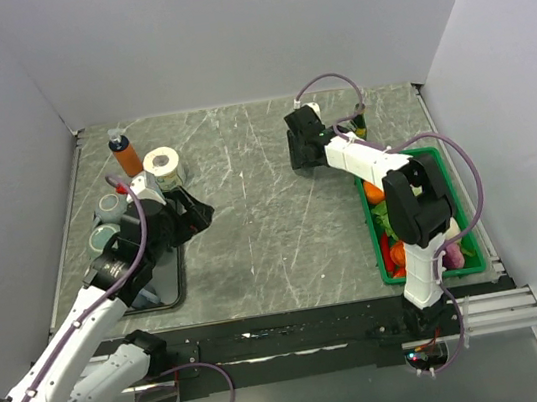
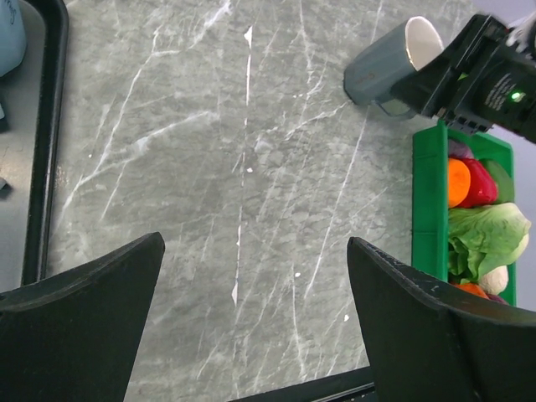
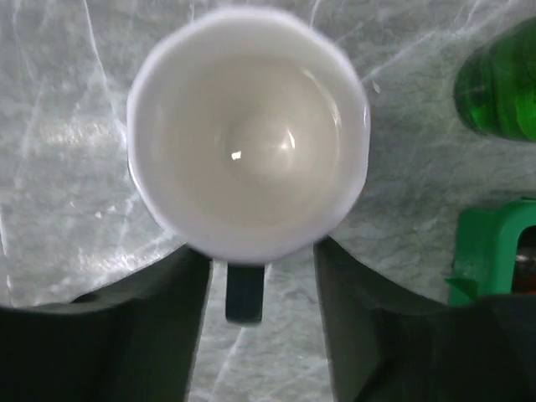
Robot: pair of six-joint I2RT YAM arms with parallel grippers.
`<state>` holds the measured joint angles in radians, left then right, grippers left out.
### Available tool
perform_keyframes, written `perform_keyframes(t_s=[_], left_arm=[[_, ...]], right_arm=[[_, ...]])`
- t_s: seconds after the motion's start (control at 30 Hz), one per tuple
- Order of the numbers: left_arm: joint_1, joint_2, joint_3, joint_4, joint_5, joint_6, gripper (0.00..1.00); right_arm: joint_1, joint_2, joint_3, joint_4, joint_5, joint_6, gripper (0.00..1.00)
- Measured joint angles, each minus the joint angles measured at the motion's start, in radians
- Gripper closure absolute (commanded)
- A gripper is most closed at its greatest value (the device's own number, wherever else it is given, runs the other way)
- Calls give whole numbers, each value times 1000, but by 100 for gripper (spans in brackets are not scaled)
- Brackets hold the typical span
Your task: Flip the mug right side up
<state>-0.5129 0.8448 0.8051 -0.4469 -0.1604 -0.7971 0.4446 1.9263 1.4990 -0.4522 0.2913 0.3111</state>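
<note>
The left gripper turns, swings over the black tray (image 1: 167, 271) (image 2: 18, 197) and lowers onto a cup next, as the tray lies to the gripper's left in the top view.
The mug (image 2: 381, 71) is dark grey outside and white inside. In the left wrist view it stands upright at the far right of the table, rim up, at my right gripper. In the right wrist view its white opening (image 3: 247, 134) faces the camera and its dark handle (image 3: 244, 293) points down between the fingers. My right gripper (image 3: 261, 251) is opening around the mug's handle, fingers along either side; it also shows in the top view (image 1: 302, 143), where it hides the mug. My left gripper (image 2: 255, 243) is open and empty above bare table, also seen in the top view (image 1: 196, 215).
A green bin (image 1: 459, 223) of vegetables stands at the right edge, beside a green bottle (image 3: 498, 79). A black tray (image 1: 166, 292) on the left holds pale blue cups (image 1: 110, 204). An orange bottle (image 1: 125, 154) and a tape roll (image 1: 163, 166) stand behind it.
</note>
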Motion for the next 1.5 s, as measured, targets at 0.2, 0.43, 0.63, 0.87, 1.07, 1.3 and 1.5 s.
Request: perform_keyframes(t_s=[0.2,0.43,0.63,0.87,1.07,1.3,1.5], left_arm=[[0,18,0,-20,-6,0,4],[0,30,2,-51,-39,0,4],[0,54,3,-95,-115,-21,4],[0,148,5,-212,-328,-199,4],[16,251,5,-247,-475,-361,1],[129,341,5,-175,-497,-401,7],[241,424,3,-86,-444,-365,19]], right_arm=[[0,-10,-26,50,2,-3,6],[0,-100,-51,46,-24,-1,0],[0,-257,-95,49,-80,13,0],[3,-429,-192,59,-192,60,2],[11,-493,-272,85,-264,93,4],[14,-555,-337,104,-324,119,5],[15,-565,-362,127,-360,132,5]])
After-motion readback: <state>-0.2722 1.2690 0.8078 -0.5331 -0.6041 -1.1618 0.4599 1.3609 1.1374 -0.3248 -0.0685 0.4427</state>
